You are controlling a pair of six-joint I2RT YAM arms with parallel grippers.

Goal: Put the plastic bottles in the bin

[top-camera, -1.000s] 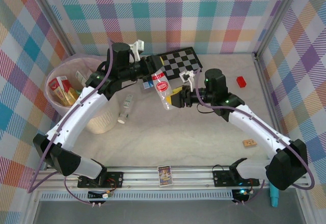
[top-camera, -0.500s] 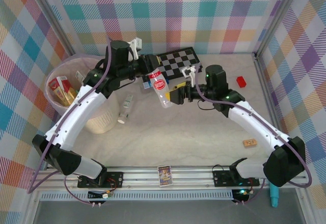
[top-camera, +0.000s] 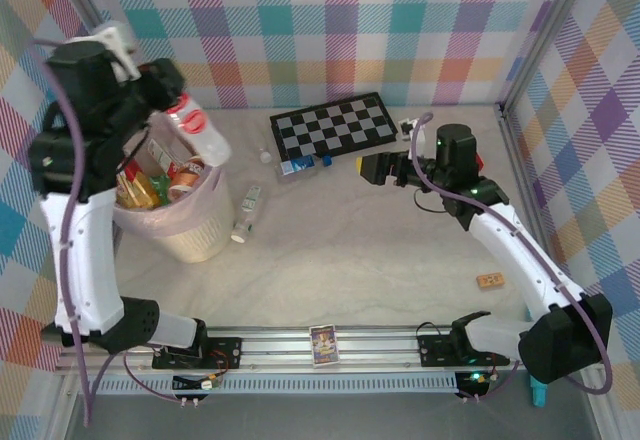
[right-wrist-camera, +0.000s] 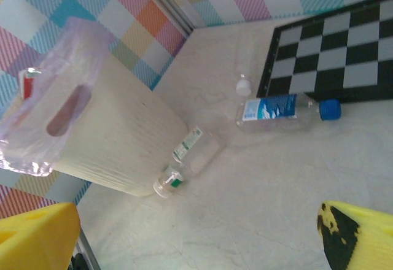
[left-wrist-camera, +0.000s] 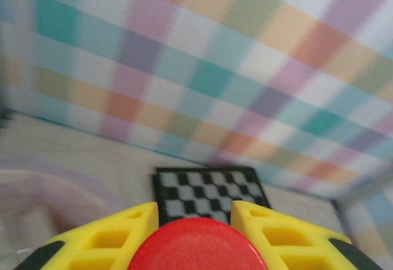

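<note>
The bottle still hangs over the bin's far rim, so next my left gripper needs to move back and down into the bin's opening [top-camera: 168,172] [left-wrist-camera: 43,218] to release the bottle.
My left gripper [top-camera: 168,98] is raised high at the left, shut on a clear plastic bottle with a red label [top-camera: 198,126] that hangs tilted over the bin's far rim. In the left wrist view its red cap [left-wrist-camera: 193,248] sits between my yellow fingers [left-wrist-camera: 123,233]. The bin [top-camera: 190,235], a cream bucket lined with a pink bag, holds food boxes and wrappers [top-camera: 150,182]. My right gripper [top-camera: 375,170] stands open and holds nothing, right of centre. A clear bottle with a green label [top-camera: 245,212] [right-wrist-camera: 193,153] lies beside the bin. A blue-capped bottle [top-camera: 300,165] [right-wrist-camera: 288,110] lies at the checkerboard's near edge.
The black-and-white checkerboard [top-camera: 335,125] lies at the back centre, with a small white cap [right-wrist-camera: 244,87] by its near left corner. A small wooden block [top-camera: 489,281] sits at the right front, and a card [top-camera: 323,343] lies on the front rail. Checked walls close in the table.
The right gripper opened, let go of the red-label bottle and drew back to the right. The left arm swung that bottle from the table's middle up over the bin.
</note>
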